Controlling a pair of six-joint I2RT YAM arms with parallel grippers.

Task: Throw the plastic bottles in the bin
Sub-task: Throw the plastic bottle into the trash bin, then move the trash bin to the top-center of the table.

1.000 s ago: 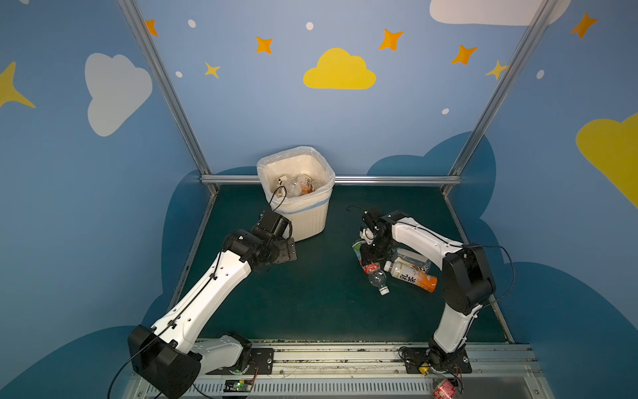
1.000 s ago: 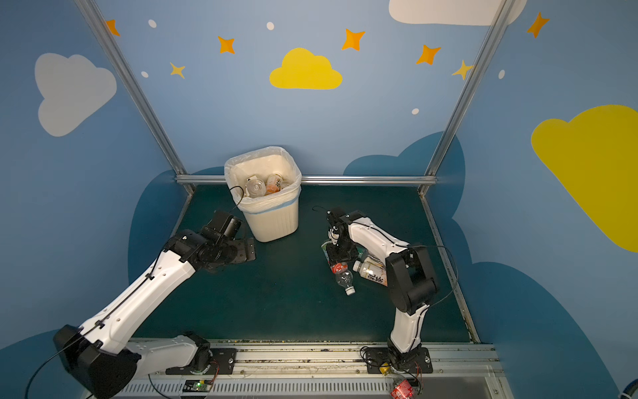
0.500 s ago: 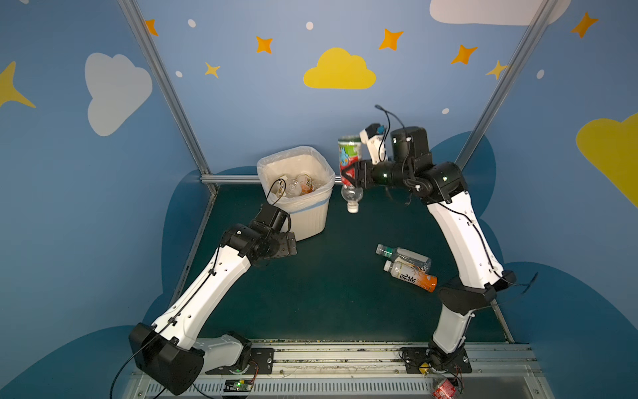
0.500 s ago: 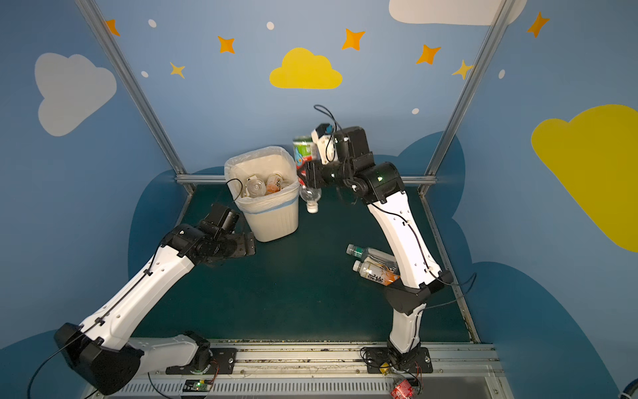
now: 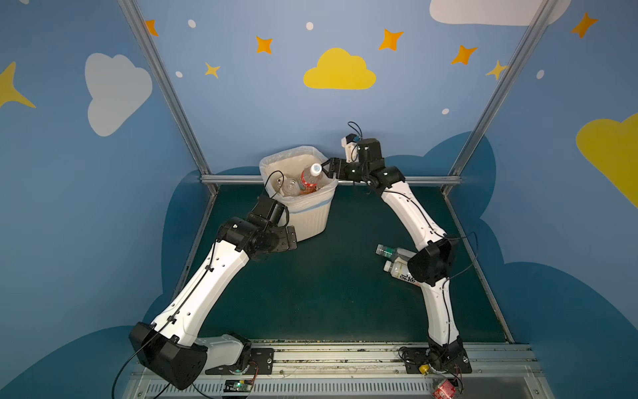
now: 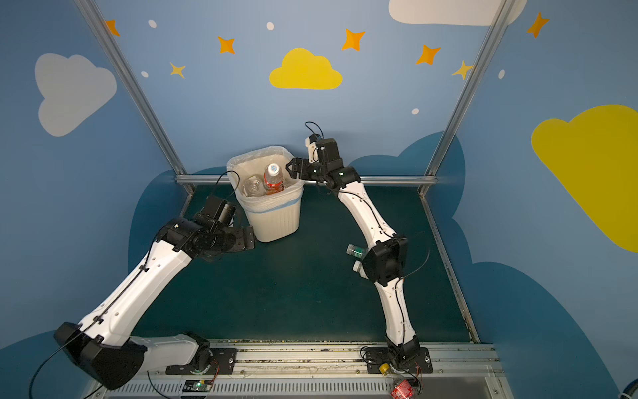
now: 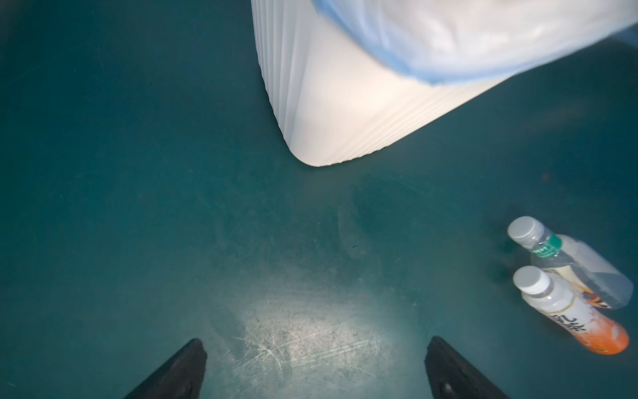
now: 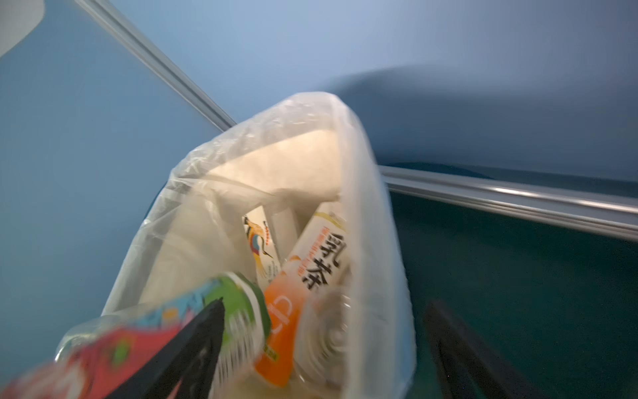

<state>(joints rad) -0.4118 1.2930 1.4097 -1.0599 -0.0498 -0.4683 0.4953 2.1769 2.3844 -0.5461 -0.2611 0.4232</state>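
Observation:
The bin's bag-covered rim (image 5: 334, 183) (image 8: 373, 312) already runs between the open fingers of my right gripper, so next that gripper will tip down and move back a little along the rim to close there.
The cream-white bin (image 5: 312, 221) (image 6: 276, 224) stands at the back of the green mat, with its bag folded over the rim. My right gripper (image 5: 329, 167) (image 6: 291, 169) (image 8: 326, 304) hangs open at the bin's rim. A bottle with a red and green label (image 5: 309, 178) (image 8: 172, 321) lies inside, cap up, blurred beside one finger. Other bottles are in the bin, one clear (image 5: 290, 186) and one orange and white (image 8: 310, 262). My left gripper (image 5: 291, 238) (image 7: 316, 340) is open and empty, high over the mat in front of the bin (image 7: 345, 114).
Two bottles lie side by side on the mat under my right arm's elbow: a clear one with a green band (image 5: 390, 251) (image 7: 569, 262) and a white and orange one (image 5: 400, 273) (image 7: 573, 314). An aluminium rail (image 5: 414, 179) runs behind the bin.
My right arm lifted a bottle off the mat, carried it to the bin's rim and opened. The bottle has dropped into the bin. The left arm has hardly moved.

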